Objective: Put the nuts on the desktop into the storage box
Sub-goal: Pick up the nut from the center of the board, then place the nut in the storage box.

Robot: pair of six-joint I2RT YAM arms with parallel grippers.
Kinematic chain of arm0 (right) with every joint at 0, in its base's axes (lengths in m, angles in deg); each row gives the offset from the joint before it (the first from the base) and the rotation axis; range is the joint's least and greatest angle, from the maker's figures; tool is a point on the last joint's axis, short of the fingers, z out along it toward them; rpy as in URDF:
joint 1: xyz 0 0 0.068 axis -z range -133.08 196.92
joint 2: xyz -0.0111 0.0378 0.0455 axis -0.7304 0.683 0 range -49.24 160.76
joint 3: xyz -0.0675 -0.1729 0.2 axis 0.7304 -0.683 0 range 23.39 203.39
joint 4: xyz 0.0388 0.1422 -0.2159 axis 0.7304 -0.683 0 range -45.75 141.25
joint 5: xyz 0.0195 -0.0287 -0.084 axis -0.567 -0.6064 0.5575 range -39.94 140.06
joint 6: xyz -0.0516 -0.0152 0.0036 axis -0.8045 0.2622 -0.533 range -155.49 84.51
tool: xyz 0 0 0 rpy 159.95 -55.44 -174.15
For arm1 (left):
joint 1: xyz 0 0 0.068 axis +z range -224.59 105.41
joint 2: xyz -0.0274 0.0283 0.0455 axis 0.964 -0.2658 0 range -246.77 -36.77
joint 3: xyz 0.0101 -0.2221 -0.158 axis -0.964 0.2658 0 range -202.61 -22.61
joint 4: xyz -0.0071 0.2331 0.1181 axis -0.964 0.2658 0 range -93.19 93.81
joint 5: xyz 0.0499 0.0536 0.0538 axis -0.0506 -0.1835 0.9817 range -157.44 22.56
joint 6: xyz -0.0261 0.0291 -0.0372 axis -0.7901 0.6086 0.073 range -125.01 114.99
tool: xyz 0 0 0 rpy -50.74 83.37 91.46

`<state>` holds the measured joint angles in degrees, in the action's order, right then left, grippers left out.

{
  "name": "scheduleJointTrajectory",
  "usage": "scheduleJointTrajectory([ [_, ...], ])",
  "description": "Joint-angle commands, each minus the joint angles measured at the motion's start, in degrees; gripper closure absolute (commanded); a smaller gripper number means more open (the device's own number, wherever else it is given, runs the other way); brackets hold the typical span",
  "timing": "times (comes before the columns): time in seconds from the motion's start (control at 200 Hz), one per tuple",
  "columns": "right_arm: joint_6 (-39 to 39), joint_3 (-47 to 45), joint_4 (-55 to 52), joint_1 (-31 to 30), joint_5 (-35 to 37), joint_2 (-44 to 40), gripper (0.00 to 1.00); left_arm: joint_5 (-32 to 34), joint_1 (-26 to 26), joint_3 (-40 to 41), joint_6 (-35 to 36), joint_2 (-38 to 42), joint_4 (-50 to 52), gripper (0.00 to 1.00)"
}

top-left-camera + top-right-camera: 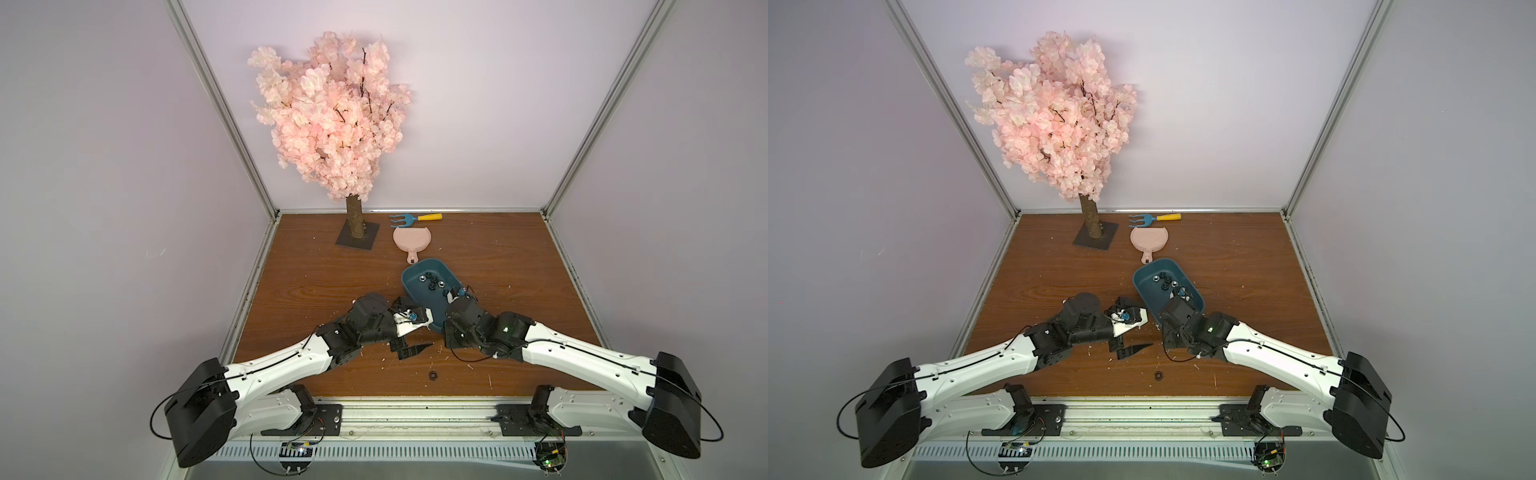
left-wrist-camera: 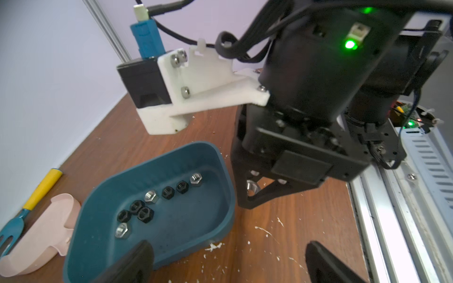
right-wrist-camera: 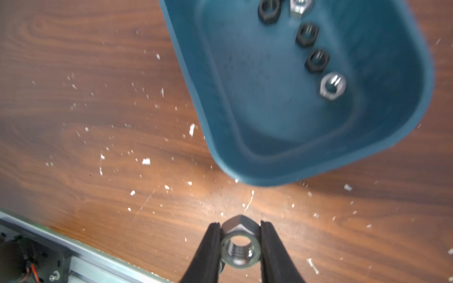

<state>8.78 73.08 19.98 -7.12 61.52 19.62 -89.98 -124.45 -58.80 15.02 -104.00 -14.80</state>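
Observation:
My right gripper moves outward over the box's bottom beside the clustered nuts next and releases the silver nut. The silver nut is still short of the box's near side.
The teal storage box [image 1: 409,277] sits mid-desktop [image 1: 332,282] with several black and silver nuts [image 1: 432,283] along its floor [image 2: 171,227]. My right gripper [image 3: 240,224] is shut on a silver nut [image 3: 239,246], held above the wood just short of the box's near end wall [image 3: 282,180]. The left wrist view shows that nut [image 2: 252,188] between the right fingers beside the box's corner. My left gripper [image 2: 228,259] is open and empty, low over the wood by the box's near-left side [image 1: 409,348]. One black nut [image 1: 433,376] lies alone near the front edge [image 1: 1158,376].
A pink dustpan [image 1: 411,241] and a blue rake with a yellow handle [image 1: 415,218] lie behind the box. The blossom tree [image 1: 332,112] stands on its dark base [image 1: 358,240] at the back left. White flecks dot the wood. A metal rail [image 1: 415,409] runs along the front.

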Motion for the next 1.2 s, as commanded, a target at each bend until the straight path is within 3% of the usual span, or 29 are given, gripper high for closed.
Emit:
scheduleJointTrajectory([
  [0.0,-7.98,4.17,0.22,3.31,-2.01,1.60,0.79,0.51,1.74,-4.07,-0.22,-2.93,2.82,0.00],
  [0.355,-13.05,7.54,9.45,13.73,-6.48,10.23,0.79,-2.69,4.93,-10.15,-0.94,-11.05,4.05,0.00],
  [0.906,-12.82,11.45,16.83,18.81,-6.38,25.83,0.79,3.89,5.92,-23.86,-3.06,-27.42,20.23,0.00],
  [1.196,-12.77,16.56,15.36,19.55,-8.23,34.76,0.78,3.67,7.21,-23.84,-2.97,-28.91,19.00,0.00],
])
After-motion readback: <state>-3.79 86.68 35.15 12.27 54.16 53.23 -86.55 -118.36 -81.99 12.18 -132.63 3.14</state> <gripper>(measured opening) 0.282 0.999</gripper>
